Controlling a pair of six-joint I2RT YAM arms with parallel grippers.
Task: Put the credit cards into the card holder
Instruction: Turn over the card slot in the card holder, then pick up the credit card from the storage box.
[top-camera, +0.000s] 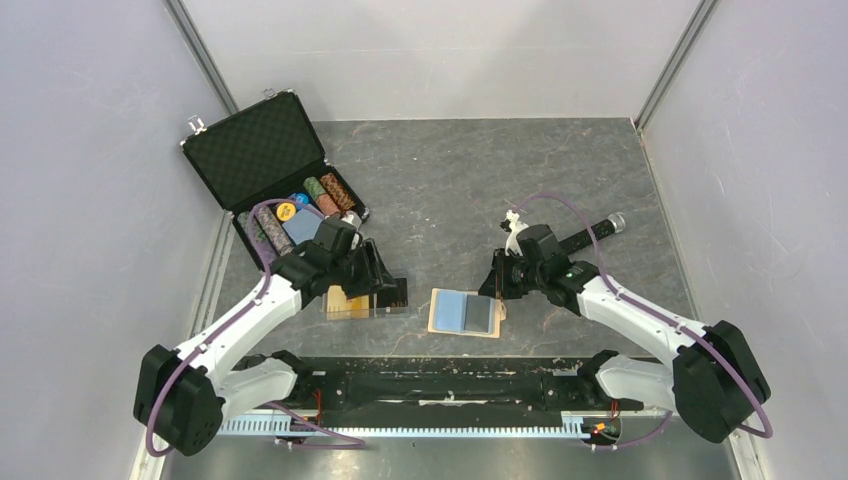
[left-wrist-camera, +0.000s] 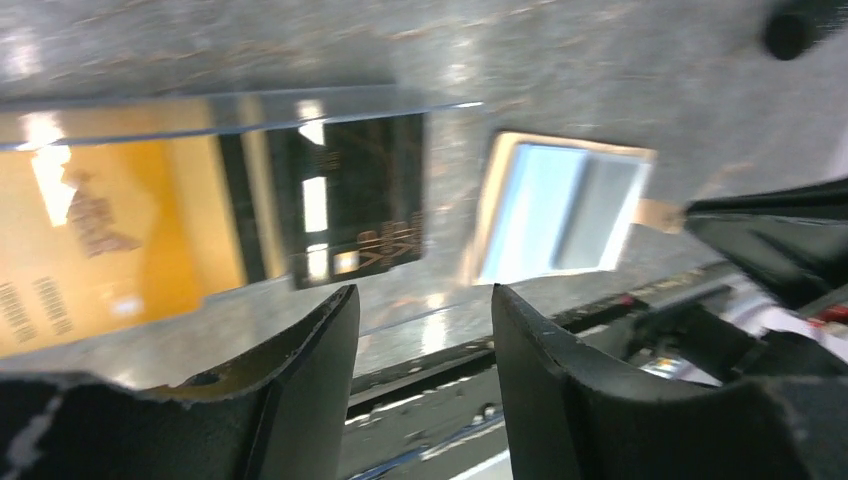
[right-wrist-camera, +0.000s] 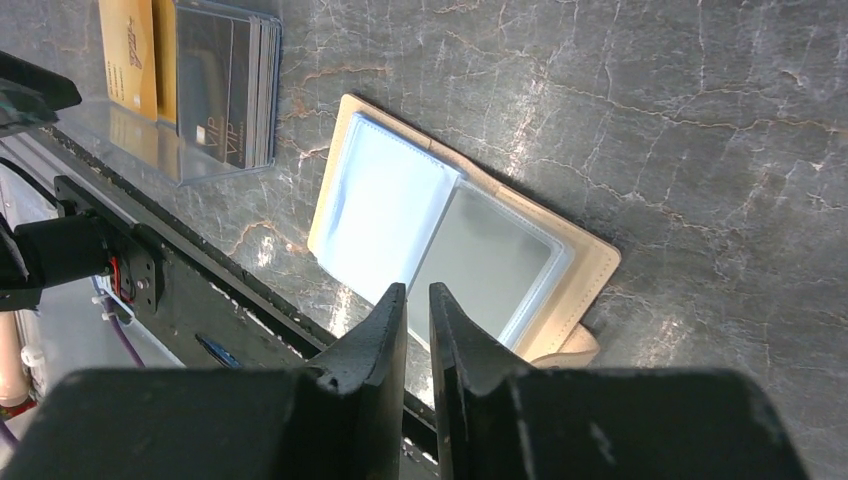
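Observation:
The black credit card is below my open fingers. My left gripper will next move over the black credit card's near end and down into the box.
The card holder lies open and flat on the table, tan outside with light blue pockets facing up; the left wrist view shows it too. To its left, an orange-gold credit card and a black credit card lie inside a clear plastic box. My left gripper hovers open over the box's near edge with nothing between its fingers. My right gripper hangs over the holder's far right corner, jaws only a crack apart and holding nothing.
A black poker-chip case stands open at the back left, with rows of chips. A black rod with a silver tip lies behind the right arm. A black rail runs along the near table edge.

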